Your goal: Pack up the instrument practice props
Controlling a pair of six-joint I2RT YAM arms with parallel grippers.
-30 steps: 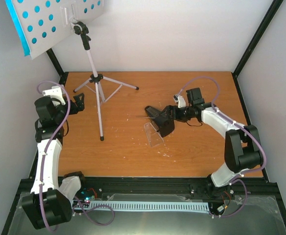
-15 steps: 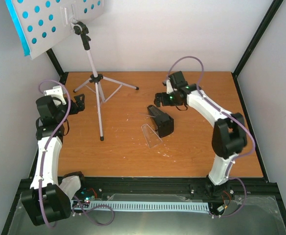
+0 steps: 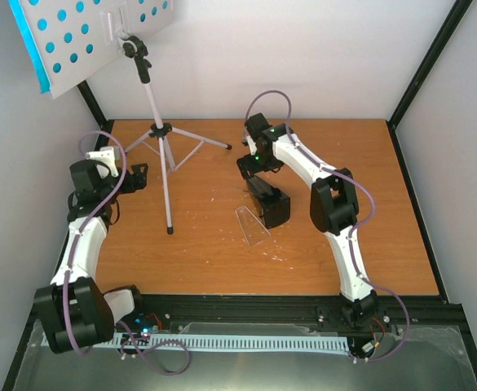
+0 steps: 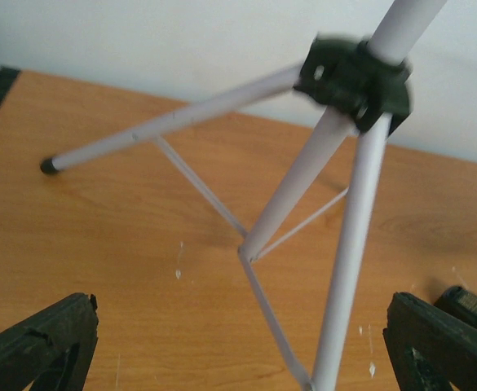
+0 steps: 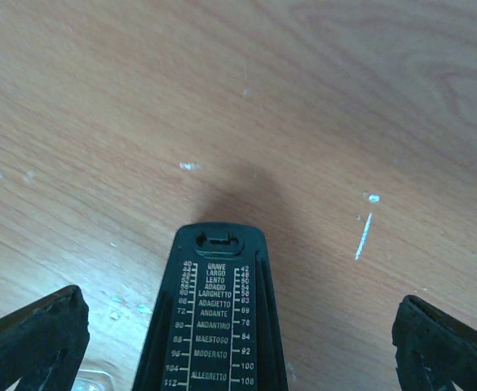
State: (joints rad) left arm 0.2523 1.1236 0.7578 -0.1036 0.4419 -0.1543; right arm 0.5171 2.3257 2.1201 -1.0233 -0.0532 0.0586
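The metronome's narrow end (image 3: pixel 255 182) (image 5: pixel 218 248) already lies between the wide-apart fingers. My right gripper moves down over that slim end next, one fingertip down each side.
The white tripod music stand (image 3: pixel 158 138) stands at the back left. Its hole-punched desk (image 3: pixel 99 37) is up high, with cyan sheet-music pages (image 3: pixel 28 41) showing at its left edge. My left gripper (image 3: pixel 138 176) is open just left of the pole; in the left wrist view (image 4: pixel 238 358) the stand's legs (image 4: pixel 348 261) run between its fingers, untouched. The black metronome (image 3: pixel 269 204) lies mid-table with its clear cover (image 3: pixel 254 224) beside it. My right gripper (image 3: pixel 250 165) hangs open at its narrow end. In the right wrist view (image 5: pixel 238 350) the metronome's tempo scale (image 5: pixel 214 326) lies between the wide-apart fingers.
The wooden table (image 3: pixel 222 261) is walled in white, with black frame posts (image 3: pixel 426 65) at the back corners. A black rail (image 3: pixel 246 305) runs along the near edge. A corner of the clear cover (image 5: pixel 91 381) shows at the lower left of the right wrist view.
My right arm has swung from the right side round to the back, its gripper now over the metronome's narrow end. My left gripper has edged right towards the stand's pole.
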